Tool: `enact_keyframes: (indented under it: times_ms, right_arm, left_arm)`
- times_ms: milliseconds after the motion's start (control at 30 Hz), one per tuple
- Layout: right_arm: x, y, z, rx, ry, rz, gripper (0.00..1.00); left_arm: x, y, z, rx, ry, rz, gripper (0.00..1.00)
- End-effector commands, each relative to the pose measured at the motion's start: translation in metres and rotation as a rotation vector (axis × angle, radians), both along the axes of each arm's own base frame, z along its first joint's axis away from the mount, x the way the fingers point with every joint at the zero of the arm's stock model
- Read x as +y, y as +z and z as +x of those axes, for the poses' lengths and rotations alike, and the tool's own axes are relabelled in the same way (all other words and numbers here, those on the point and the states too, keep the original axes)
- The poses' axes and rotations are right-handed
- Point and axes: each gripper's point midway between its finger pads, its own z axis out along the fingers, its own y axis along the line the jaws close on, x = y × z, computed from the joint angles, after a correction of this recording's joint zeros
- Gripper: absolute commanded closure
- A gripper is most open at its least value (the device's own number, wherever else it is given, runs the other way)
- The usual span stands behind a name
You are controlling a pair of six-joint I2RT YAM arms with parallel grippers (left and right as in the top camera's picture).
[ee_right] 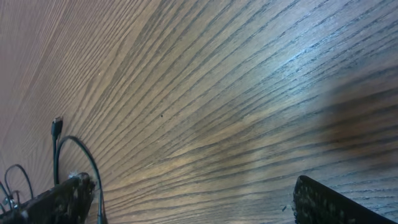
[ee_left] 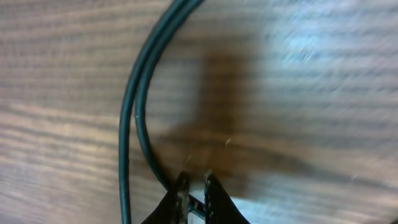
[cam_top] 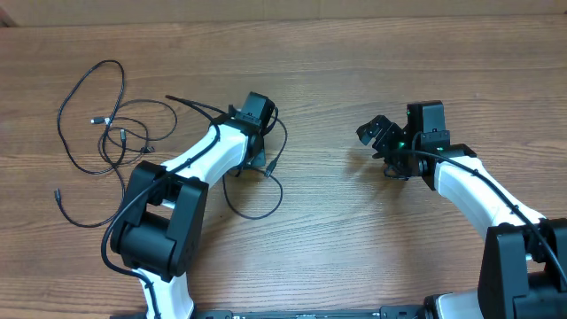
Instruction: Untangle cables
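The left gripper moves back and toward that straighter run [ee_left: 124, 165] next and opens to release the held strand, since the strand bends away from the run beside it.
Several thin black cables [cam_top: 102, 124] lie looped and crossed on the wooden table [cam_top: 354, 239] at the far left, with small plugs at their ends. One more cable [cam_top: 266, 199] runs under the left wrist and curls into a loop in front of it. My left gripper [cam_top: 258, 159] is low over this cable. In the left wrist view its jaws [ee_left: 194, 186] are shut on a thin strand of the cable [ee_left: 138, 93], which curves up and away in two parallel runs. My right gripper [cam_top: 383, 142] is open and empty over bare wood, its jaws [ee_right: 199, 202] wide apart.
The right wrist view shows a cable end with a small plug [ee_right: 56, 126] and a loop far off to its left. The thick black arm cables run along both white arms [cam_top: 478, 186].
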Motion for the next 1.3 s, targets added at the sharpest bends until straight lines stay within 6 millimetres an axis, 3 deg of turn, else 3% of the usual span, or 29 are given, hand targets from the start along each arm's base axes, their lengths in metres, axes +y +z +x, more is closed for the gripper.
enact_keyframes:
  times_ms: [0,100,167,333,367,467,567,700,900,1000,1067,1267]
  right_arm:
    - [0.000,-0.002,0.000,0.004,-0.001,0.005,0.00]
    - [0.000,-0.002,0.000,0.004,-0.001,0.005,0.00]
    - [0.000,-0.002,0.000,0.004,-0.001,0.005,0.00]
    - [0.000,-0.002,0.000,0.004,-0.001,0.005,0.00]
    - [0.000,-0.002,0.000,0.004,-0.001,0.005,0.00]
    - [0.000,-0.002,0.000,0.004,-0.001,0.005,0.00]
    - [0.000,-0.002,0.000,0.004,-0.001,0.005,0.00]
    - [0.000,-0.002,0.000,0.004,-0.001,0.005,0.00]
    - [0.000,-0.002,0.000,0.004,-0.001,0.005,0.00]
    - [0.000,-0.002,0.000,0.004,-0.001,0.005,0.00]
    - [0.000,-0.002,0.000,0.004,-0.001,0.005,0.00]
    - [0.000,-0.002,0.000,0.004,-0.001,0.005,0.00]
  left_arm:
    - [0.005,-0.032,-0.043,0.198,-0.026,-0.015,0.88]
    - [0.010,-0.016,-0.053,0.285,-0.081,0.027,0.89]
    - [0.010,0.000,-0.051,0.311,-0.093,0.036,0.96]
    - [-0.001,0.038,-0.026,0.265,-0.087,0.015,0.96]
    - [-0.003,0.044,-0.018,0.240,-0.087,0.007,0.91]
    - [0.000,0.054,-0.005,0.204,-0.068,-0.009,0.67]
    - [0.012,0.053,-0.003,0.207,-0.034,-0.010,0.56]
    - [0.035,0.049,-0.001,0.217,0.022,-0.013,0.51]
    - [0.065,0.030,-0.002,0.228,0.052,-0.022,0.64]
    - [0.061,0.014,-0.005,0.236,0.018,-0.094,0.67]
    - [0.044,-0.002,-0.007,0.228,-0.055,-0.198,0.67]
    - [0.042,-0.016,-0.011,0.214,-0.046,-0.216,0.70]
